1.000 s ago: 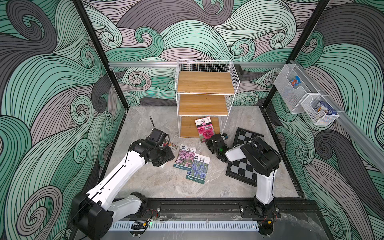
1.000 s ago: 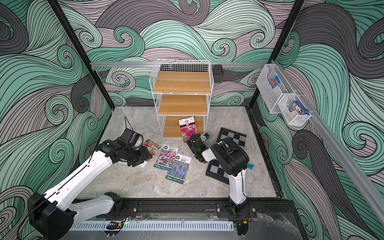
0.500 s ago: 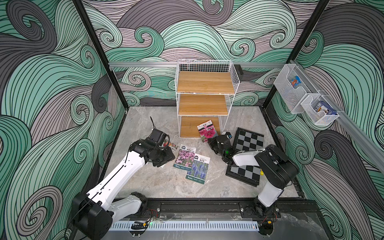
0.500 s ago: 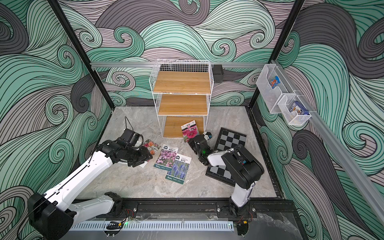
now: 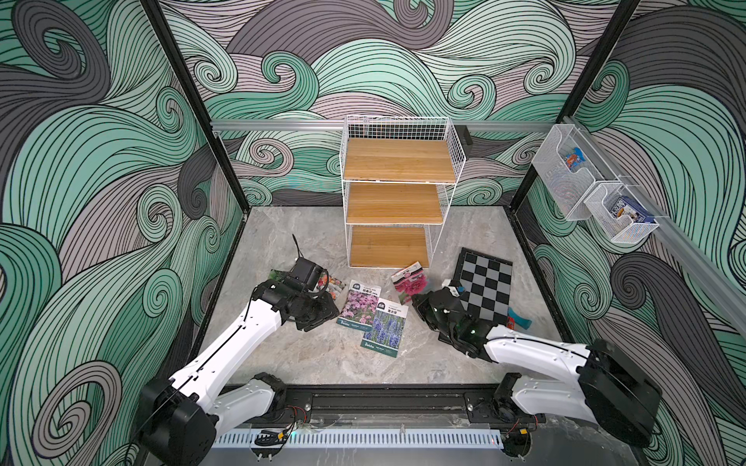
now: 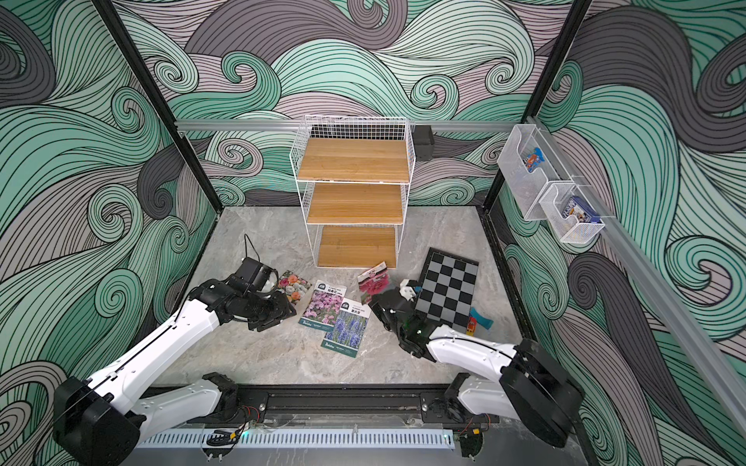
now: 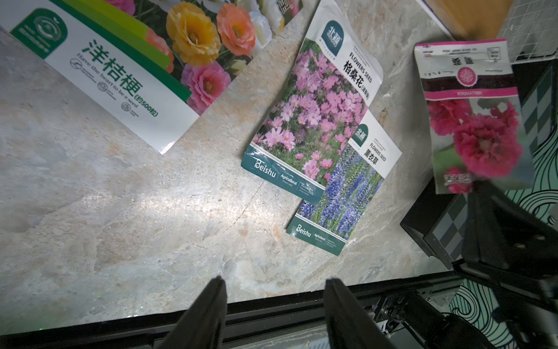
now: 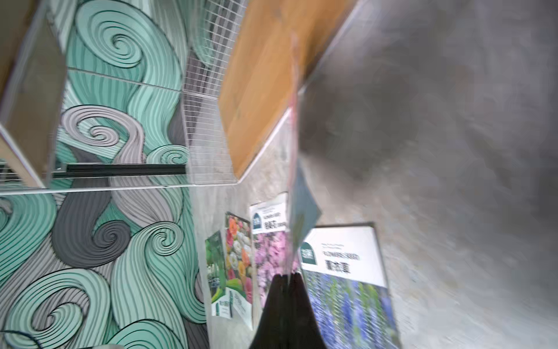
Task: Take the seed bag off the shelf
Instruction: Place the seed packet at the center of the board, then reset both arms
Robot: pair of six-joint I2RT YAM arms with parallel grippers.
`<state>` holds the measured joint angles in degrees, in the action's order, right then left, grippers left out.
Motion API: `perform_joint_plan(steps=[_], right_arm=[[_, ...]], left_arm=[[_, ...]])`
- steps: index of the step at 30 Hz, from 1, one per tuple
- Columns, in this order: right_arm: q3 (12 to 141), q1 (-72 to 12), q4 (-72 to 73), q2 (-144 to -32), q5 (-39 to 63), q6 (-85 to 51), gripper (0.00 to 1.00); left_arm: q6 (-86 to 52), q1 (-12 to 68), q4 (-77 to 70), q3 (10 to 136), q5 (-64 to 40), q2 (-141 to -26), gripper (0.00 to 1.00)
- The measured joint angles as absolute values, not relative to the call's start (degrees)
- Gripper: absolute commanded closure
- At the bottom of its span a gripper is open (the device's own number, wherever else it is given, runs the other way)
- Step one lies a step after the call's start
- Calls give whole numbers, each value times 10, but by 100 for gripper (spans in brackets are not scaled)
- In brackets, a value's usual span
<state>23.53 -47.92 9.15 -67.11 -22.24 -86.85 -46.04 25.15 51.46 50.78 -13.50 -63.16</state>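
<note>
My right gripper holds the bag, and I will move it back from the shelf (image 5: 387, 246) and down to the bare floor (image 5: 414, 315) beside the chessboard. I will let the bag go there, because that part of the floor is clear.
The seed bag (image 5: 409, 280) (image 6: 375, 280) has red flowers printed on it and hangs tilted just in front of the shelf (image 5: 387, 246) (image 6: 355, 246), off its bottom board. My right gripper (image 5: 415, 297) (image 6: 373, 302) is shut on the bag's lower edge. In the right wrist view the bag (image 8: 294, 181) shows edge-on between the closed fingers of the right gripper (image 8: 289, 275), with the shelf (image 8: 259, 90) behind. My left gripper (image 5: 313, 324) (image 7: 274, 282) is open and empty, low over the floor. The left wrist view shows the held bag (image 7: 474, 121) too.
Four other seed packets lie on the floor: a green one, a multicolour one (image 5: 333, 284), a pink one (image 5: 359, 302) and a lavender one (image 5: 385, 327). A chessboard (image 5: 484, 286) lies right of the right gripper. Clear bins (image 5: 565, 173) hang on the right wall.
The right arm has drawn back toward the front, its elbow swinging right and down, and carried the red-flower bag away from the bottom tier. The left arm has moved slightly toward the front.
</note>
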Motion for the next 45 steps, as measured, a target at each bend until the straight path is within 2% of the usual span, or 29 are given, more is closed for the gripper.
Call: perform_joint_plan(steps=[8,11,19,20,21,23,25,26,28,30,38,40,45], right_arm=[[180,-516,-7,-628,-284,-954,100],[179,-516,0,-663,-287,-968,100],[207,-527,129,-812,-295,-985,100],[213,-529,138,-823,-293,-991,95],[218,-531,141,-829,-293,-995,85],[226,-533,136,-830,-293,-1006,57],[240,-534,116,-816,-292,-1008,43],[248,-535,94,-805,-291,-1010,33],[259,-535,42,-777,-289,-1007,17],[272,-535,-22,-736,-288,-997,1],[310,-518,-228,-534,-277,-914,1],[310,-486,-257,-491,-263,-863,1],[305,-327,-298,-408,-214,-668,1]], left_arm=[[-459,251,510,503,-145,-631,44],[-459,251,510,503,-147,-631,44],[-451,251,519,504,-147,-631,44],[-449,251,521,504,-147,-630,43],[-446,251,525,504,-147,-629,44],[-444,251,531,504,-147,-625,44],[-442,251,533,505,-146,-621,42],[-441,251,534,505,-146,-619,33],[-437,251,535,505,-145,-618,3],[-439,251,539,508,-142,-616,2],[-413,250,562,554,-49,-608,1],[-394,243,562,562,-22,-602,1],[-333,206,543,563,38,-615,1]])
